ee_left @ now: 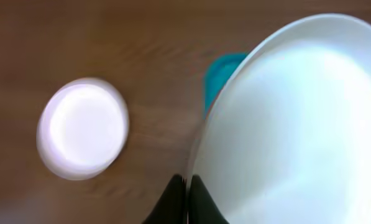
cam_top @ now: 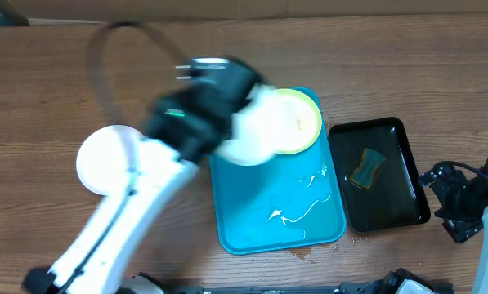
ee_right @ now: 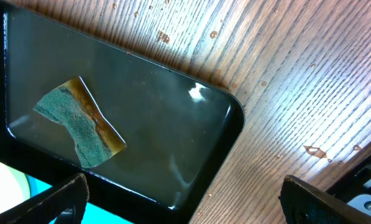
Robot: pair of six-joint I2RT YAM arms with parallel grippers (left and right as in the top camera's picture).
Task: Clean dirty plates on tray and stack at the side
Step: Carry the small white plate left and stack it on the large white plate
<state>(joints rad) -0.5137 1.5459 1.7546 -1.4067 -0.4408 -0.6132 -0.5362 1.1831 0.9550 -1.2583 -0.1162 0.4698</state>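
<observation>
I will move my left gripper to the left in the overhead view, lower it over the second white plate (cam_top: pixel 105 159) (ee_left: pixel 82 129) and let go of the other plate's rim, because the second plate lies beside the tray.
My left gripper (ee_left: pixel 188 199) is shut on the rim of a white plate (ee_left: pixel 291 124) and holds it in the air over the blue tray's (cam_top: pixel 268 220) far left corner; the overhead view shows this plate (cam_top: pixel 248 135) too. A second white plate (cam_top: pixel 105 159) lies on the table to the left, also in the left wrist view (ee_left: pixel 82 135). The yellow-green rimmed plate (cam_top: pixel 302 122) lies at the tray's far end, partly covered by the held plate. My right gripper (ee_right: pixel 182 205) is open and empty over the near right corner of the black tray (ee_right: pixel 173 143).
The black tray (cam_top: pixel 399 188) right of the blue tray holds water and a green-yellow sponge (cam_top: pixel 367 167), also in the right wrist view (ee_right: pixel 79 121). White streaks of liquid (cam_top: pixel 301 204) lie on the blue tray. Droplets dot the wood near the black tray.
</observation>
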